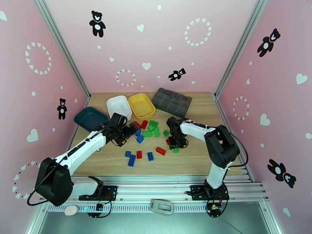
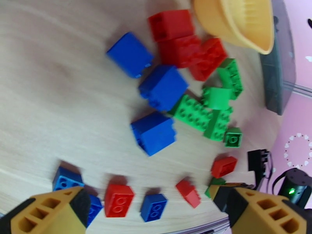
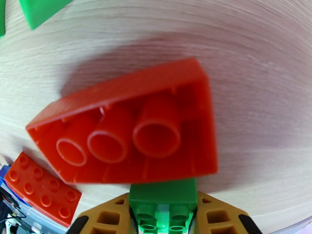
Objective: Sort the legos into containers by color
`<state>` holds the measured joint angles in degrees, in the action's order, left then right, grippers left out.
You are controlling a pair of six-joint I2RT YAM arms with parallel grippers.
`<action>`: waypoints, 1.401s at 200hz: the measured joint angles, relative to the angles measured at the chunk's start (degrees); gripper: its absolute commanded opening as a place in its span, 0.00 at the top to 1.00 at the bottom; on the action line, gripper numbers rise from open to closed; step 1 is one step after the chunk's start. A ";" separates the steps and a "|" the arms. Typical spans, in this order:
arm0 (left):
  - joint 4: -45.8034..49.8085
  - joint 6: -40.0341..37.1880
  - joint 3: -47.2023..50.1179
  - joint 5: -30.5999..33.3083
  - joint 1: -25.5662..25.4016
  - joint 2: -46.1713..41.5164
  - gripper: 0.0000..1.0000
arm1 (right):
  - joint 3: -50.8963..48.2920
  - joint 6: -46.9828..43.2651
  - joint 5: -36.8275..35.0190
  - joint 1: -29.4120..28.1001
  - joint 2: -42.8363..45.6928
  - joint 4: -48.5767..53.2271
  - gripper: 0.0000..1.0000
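My low right gripper must next lift the green brick (image 3: 163,203) over the yellow tray's raised rim, go outward and release it inside the still empty tray.
Red, green and blue legos (image 1: 147,133) lie scattered mid-table. The white tray (image 1: 119,107), yellow tray (image 1: 142,105) and teal tray (image 1: 90,117) stand at the back left. My left gripper (image 1: 125,133) hovers open at the pile's left edge, with blue bricks (image 2: 154,131) ahead of its fingers (image 2: 50,211) and nothing between them. My right gripper (image 1: 176,143) is low over the table, shut on a green brick (image 3: 163,203). Just beyond its tips lies a red brick (image 3: 128,125), hollow side toward the camera.
A dark grey compartmented organizer (image 1: 171,101) sits at the back right. A row of blue and red bricks (image 1: 139,155) lies toward the near edge. Another red brick (image 3: 41,188) lies flat near the right gripper. Pink walls close in three sides.
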<state>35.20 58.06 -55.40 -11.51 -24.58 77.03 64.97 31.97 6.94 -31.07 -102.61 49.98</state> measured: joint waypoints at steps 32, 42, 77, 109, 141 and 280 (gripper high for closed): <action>-3.76 0.07 -3.80 -2.89 0.00 3.61 0.03 | 2.67 1.36 2.45 0.02 4.26 0.98 0.85; -5.33 0.11 -5.07 -3.85 0.04 5.22 0.03 | 4.26 2.03 3.56 0.00 4.90 0.90 0.85; -10.95 0.81 -9.07 -7.89 1.01 10.27 0.03 | 12.15 5.79 9.20 0.02 3.52 -1.53 0.86; -15.78 3.43 -12.90 -13.27 5.20 15.45 0.03 | 24.65 10.84 15.41 0.02 -5.70 -6.91 0.86; -19.56 6.54 -16.68 -17.22 10.43 20.72 0.03 | 38.69 15.80 19.87 0.02 -17.44 -11.21 0.86; -18.82 7.98 -23.50 -19.12 13.03 23.67 0.03 | 73.53 29.00 23.37 2.01 -40.92 -15.85 0.39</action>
<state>16.38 66.04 -78.89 -30.63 -11.55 100.71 138.50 60.97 30.30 -29.06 -143.52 34.13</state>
